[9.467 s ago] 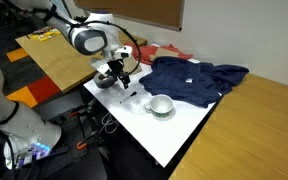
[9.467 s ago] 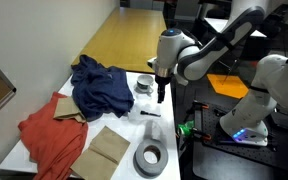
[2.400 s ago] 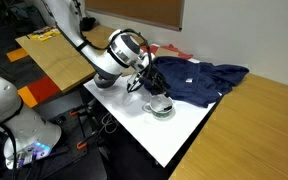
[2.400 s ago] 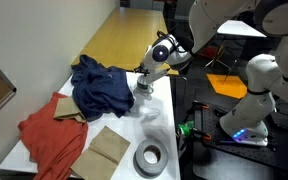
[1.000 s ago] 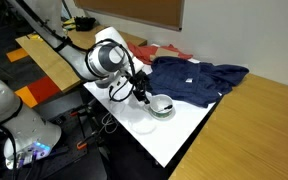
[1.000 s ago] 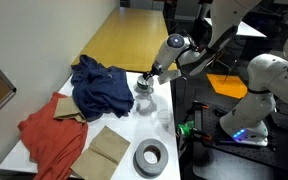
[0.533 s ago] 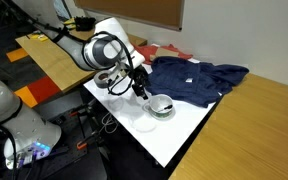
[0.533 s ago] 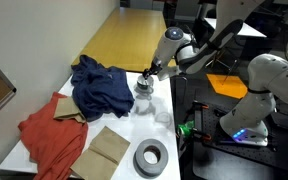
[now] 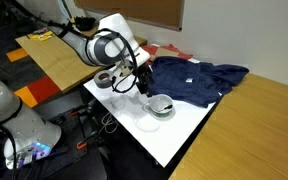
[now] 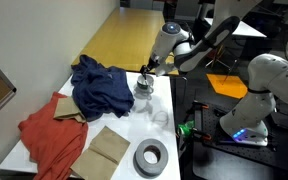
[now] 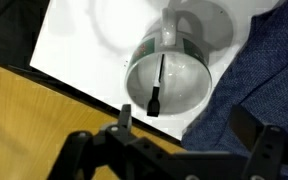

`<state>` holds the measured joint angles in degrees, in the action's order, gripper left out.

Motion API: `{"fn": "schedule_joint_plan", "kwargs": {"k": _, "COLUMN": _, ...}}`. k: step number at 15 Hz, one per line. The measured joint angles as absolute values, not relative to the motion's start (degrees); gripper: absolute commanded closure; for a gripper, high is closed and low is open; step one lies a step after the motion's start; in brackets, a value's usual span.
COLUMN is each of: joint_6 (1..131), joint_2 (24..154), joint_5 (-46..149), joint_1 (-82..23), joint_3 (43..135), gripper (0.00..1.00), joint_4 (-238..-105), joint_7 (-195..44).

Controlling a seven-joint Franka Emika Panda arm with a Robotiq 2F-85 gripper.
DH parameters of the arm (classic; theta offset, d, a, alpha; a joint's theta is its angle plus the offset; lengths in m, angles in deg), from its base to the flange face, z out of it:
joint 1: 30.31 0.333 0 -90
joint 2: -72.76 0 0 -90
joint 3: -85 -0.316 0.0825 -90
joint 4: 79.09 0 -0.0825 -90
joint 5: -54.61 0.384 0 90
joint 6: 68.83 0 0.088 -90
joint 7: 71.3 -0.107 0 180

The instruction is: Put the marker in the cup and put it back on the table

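My gripper reaches outward next and lowers its open fingers into the cup [image 11: 170, 78] around the marker's thick dark end [image 11: 153, 104]. That end lies below and outward of my gripper.
The white cup [image 11: 170, 78] stands on the white table [image 11: 79, 40], right beside the blue cloth. The dark marker [image 11: 157, 85] lies inside the cup, leaning across its bottom. My gripper [image 11: 184, 125] is open and empty, hovering above the cup's near rim and touching nothing. In both exterior views the gripper [image 9: 143, 89] [image 10: 149, 71] hangs a little above and beside the cup [image 9: 161, 105] [image 10: 144, 90]. The marker shows in the exterior views.
A crumpled blue cloth [image 9: 199, 78] [image 10: 99, 85] lies against the cup. A red cloth [image 10: 49, 135], brown cardboard [image 10: 109, 150] and a grey tape roll [image 10: 150, 157] lie further along the table. Wooden tabletops [image 9: 254, 130] [image 10: 134, 40] border the white table.
The gripper came over the cup with the marker, let it go into the cup, and has since lifted up and back from the cup, open and empty.
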<state>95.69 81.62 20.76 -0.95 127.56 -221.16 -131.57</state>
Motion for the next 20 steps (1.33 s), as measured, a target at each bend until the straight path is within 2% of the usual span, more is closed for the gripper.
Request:
{"fn": "schedule_joint_plan", "kwargs": {"k": 1, "joint_6": 95.7, "joint_2": 82.2, "joint_5": 22.2, "joint_1": -1.2, "joint_3": 127.3, "gripper": 0.00, "joint_4": -221.0, "joint_7": -130.4}}
{"fn": "schedule_joint_plan", "kwargs": {"k": 2, "joint_6": 95.7, "joint_2": 82.9, "joint_5": 23.5, "joint_1": -1.5, "joint_3": 127.1, "gripper": 0.06, "joint_4": -220.8, "joint_7": -129.3}}
{"fn": "schedule_joint_plan", "kwargs": {"k": 4, "joint_6": 95.7, "joint_2": 84.3, "joint_5": 26.0, "joint_1": -2.4, "joint_3": 126.3, "gripper": 0.34, "joint_4": -220.3, "joint_7": -126.9}}
{"fn": "schedule_joint_plan", "kwargs": {"k": 8, "joint_6": 95.7, "joint_2": 86.5, "joint_5": 26.3, "joint_1": -10.7, "joint_3": 118.2, "gripper": 0.49, "joint_4": -218.3, "joint_7": -126.5}}
{"fn": "schedule_joint_plan", "kwargs": {"k": 10, "joint_6": 95.7, "joint_2": 87.6, "joint_5": 26.3, "joint_1": -14.0, "joint_3": 115.2, "gripper": 0.41, "joint_4": -217.2, "joint_7": -126.5}}
{"fn": "schedule_joint_plan", "kwargs": {"k": 13, "joint_6": 95.7, "joint_2": 89.4, "joint_5": 26.3, "joint_1": -17.4, "joint_3": 112.5, "gripper": 0.39, "joint_4": -215.6, "joint_7": -126.5}}
{"fn": "schedule_joint_plan", "kwargs": {"k": 20, "joint_6": 95.9, "joint_2": 93.5, "joint_5": 26.9, "joint_1": -20.6, "joint_3": 110.6, "gripper": 0.45, "joint_4": -212.5, "joint_7": -126.4}}
